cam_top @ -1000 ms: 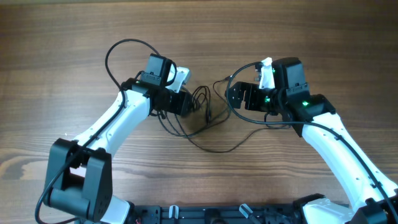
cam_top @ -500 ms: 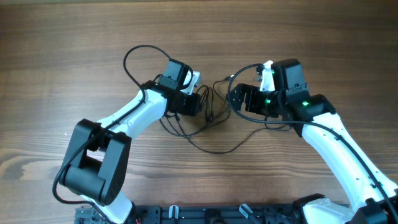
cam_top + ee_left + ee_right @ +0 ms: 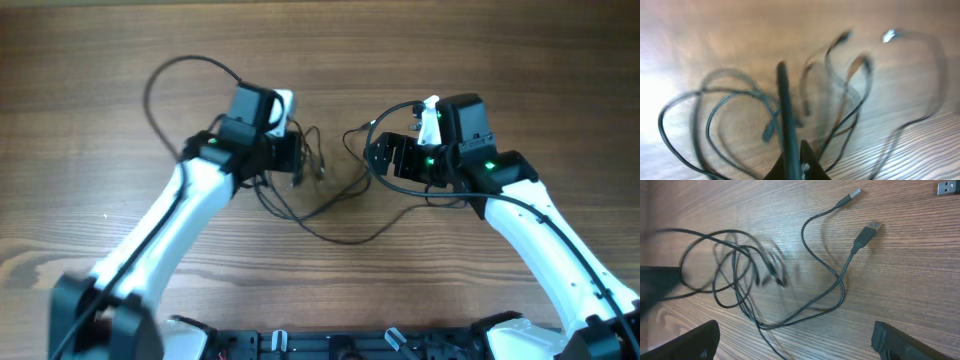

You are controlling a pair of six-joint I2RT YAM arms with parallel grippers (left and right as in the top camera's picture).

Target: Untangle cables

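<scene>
My left gripper holds the black cable, so my right gripper will next tilt and sweep across the tangle toward it to close.
The cables (image 3: 318, 168) are thin black cords in a loose tangle at the table's middle, between my two arms. My left gripper (image 3: 293, 160) is at the tangle's left edge. In the blurred left wrist view its jaws (image 3: 795, 164) are shut on one black cable (image 3: 784, 107), which runs straight up from them. The other loops (image 3: 850, 95) are spread beyond it. My right gripper (image 3: 384, 157) hangs open to the right of the tangle. In the right wrist view its fingers (image 3: 695, 340) stand wide apart over the cables (image 3: 737, 265), with nothing between them. Two plug ends (image 3: 867, 230) lie nearby.
The left arm's own thicker black wire (image 3: 165, 75) arcs out behind the left wrist. A small silver plug end (image 3: 943, 187) lies at the top right edge of the right wrist view. Bare wooden table (image 3: 500, 60) surrounds the tangle.
The left jaws have shut on a cable. The left arm has risen, lifting loops with it. The right arm has not moved.
</scene>
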